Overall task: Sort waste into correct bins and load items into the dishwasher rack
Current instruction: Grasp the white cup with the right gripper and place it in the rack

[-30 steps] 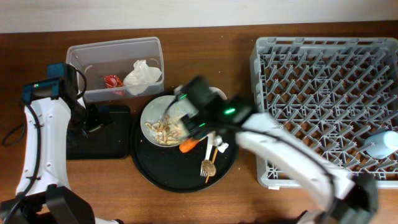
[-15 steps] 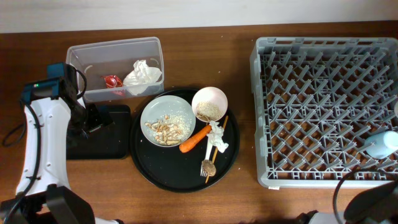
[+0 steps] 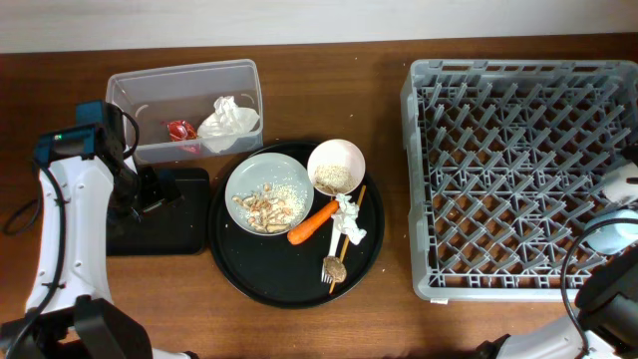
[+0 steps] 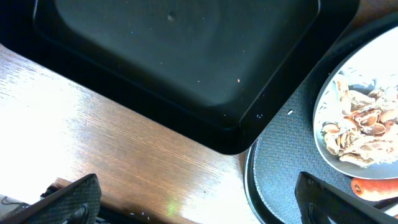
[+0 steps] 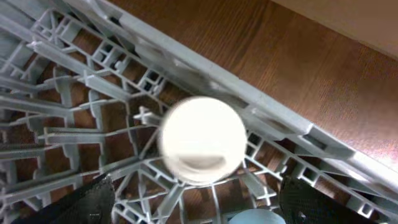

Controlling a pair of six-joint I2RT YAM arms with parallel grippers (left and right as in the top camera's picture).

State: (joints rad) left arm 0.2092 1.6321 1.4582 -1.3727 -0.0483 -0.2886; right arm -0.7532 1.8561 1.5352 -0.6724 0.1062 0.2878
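The bowl's rack-side rim (image 3: 363, 170) is to the right of the left gripper in the overhead view and clear of the plate (image 3: 269, 175). The left gripper should swing across and down onto it next.
The grey rack (image 3: 498, 150) holds a white cup (image 3: 620, 182) and a light blue cup (image 3: 613, 234) at its right edge. In the right wrist view, my right gripper (image 5: 202, 202) is open and empty just below the upturned white cup (image 5: 202, 140). The plate (image 3: 269, 175) carries beige scraps (image 3: 267, 207). Bowl (image 3: 336, 165), carrot (image 3: 312, 223), napkin (image 3: 349, 221), fork (image 3: 333, 267) and chopsticks (image 3: 357, 204) lie beside it. The clear tub (image 3: 184, 75) holds a red wrapper (image 3: 180, 130) and a napkin (image 3: 229, 120). My left gripper (image 4: 199, 199) is open by the black rectangular tray (image 4: 174, 56).
The big round black tray (image 3: 289, 279) bears the plate and bowl, and touches the rectangular tray's right side. The left arm (image 3: 70, 199) stands along the table's left edge. The right arm (image 3: 608, 299) shows only at the bottom right corner.
My right arm has swung from over the round tray to the rack's right edge. The white cup now stands in the rack beside the light blue cup. The left arm is still.
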